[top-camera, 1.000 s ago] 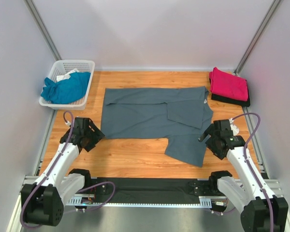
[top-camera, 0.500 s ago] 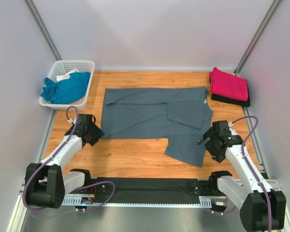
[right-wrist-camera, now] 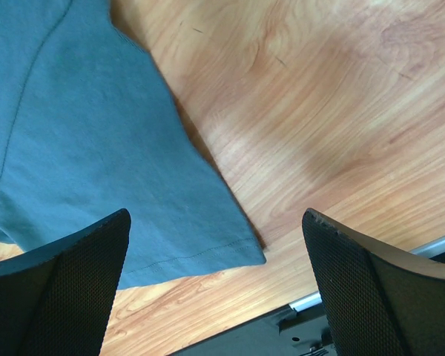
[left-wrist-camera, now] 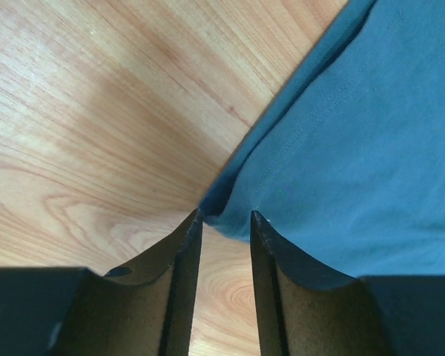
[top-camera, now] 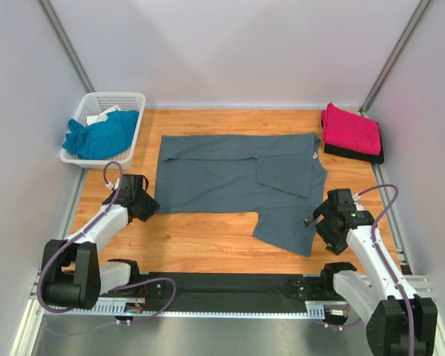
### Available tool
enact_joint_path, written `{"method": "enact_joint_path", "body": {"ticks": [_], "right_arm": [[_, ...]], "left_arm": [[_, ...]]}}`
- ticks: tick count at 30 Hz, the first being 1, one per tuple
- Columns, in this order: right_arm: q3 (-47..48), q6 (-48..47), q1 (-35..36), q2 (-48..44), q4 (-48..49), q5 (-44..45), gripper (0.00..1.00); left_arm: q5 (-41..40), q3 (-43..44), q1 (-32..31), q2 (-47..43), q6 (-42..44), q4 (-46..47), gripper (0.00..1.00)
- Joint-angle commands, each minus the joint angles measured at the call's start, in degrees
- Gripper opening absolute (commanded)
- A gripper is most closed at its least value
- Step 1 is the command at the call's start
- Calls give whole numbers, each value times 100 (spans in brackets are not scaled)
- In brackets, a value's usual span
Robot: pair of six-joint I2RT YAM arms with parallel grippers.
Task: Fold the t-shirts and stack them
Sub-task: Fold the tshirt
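To get its open fingers around the corner of the shirt's near sleeve end, below and slightly back, my right gripper will lower back first, then close.
A large slate-grey t-shirt [top-camera: 237, 178] lies spread on the wooden table, with one sleeve folded in at the right. My left gripper [top-camera: 150, 208] sits low at the shirt's near-left corner. In the left wrist view its jaws [left-wrist-camera: 225, 216] stand a narrow gap apart, the shirt corner [left-wrist-camera: 230, 208] just at their tips and bare wood between them. My right gripper [top-camera: 311, 215] is wide open over the corner of the shirt's near sleeve end [right-wrist-camera: 237, 252], holding nothing. A folded magenta t-shirt [top-camera: 350, 127] rests at the back right. A teal t-shirt [top-camera: 100, 137] lies bunched in the basket.
The white lattice basket [top-camera: 126, 100] stands at the back left. A dark folded cloth [top-camera: 354, 154] lies under the magenta shirt. A black strip and a metal rail [right-wrist-camera: 311, 300] run along the table's near edge, close below the right gripper.
My left gripper slid in to the grey shirt's near-left corner and its jaws narrowed. The right gripper drifted slightly toward the near edge, still wide open.
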Motion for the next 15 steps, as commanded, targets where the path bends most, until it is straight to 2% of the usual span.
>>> {"method": "enact_joint_path", "body": {"ticks": [1, 3, 10, 14, 15], "right_arm": [[-16, 164, -32, -121, -156, -28, 100], [-51, 147, -23, -78, -200, -37, 100], [-113, 226, -23, -86, -227, -160, 100], [-139, 200, -23, -51, -218, -248, 100], [-148, 191, -23, -16, -227, -283, 100]], "left_arm": [[-181, 19, 14, 28, -87, 55, 39], [-216, 10, 14, 72, -114, 28, 35], [-225, -60, 14, 178, -175, -7, 34], [-269, -51, 14, 187, -193, -33, 14], [-295, -43, 14, 195, -202, -60, 3]]}}
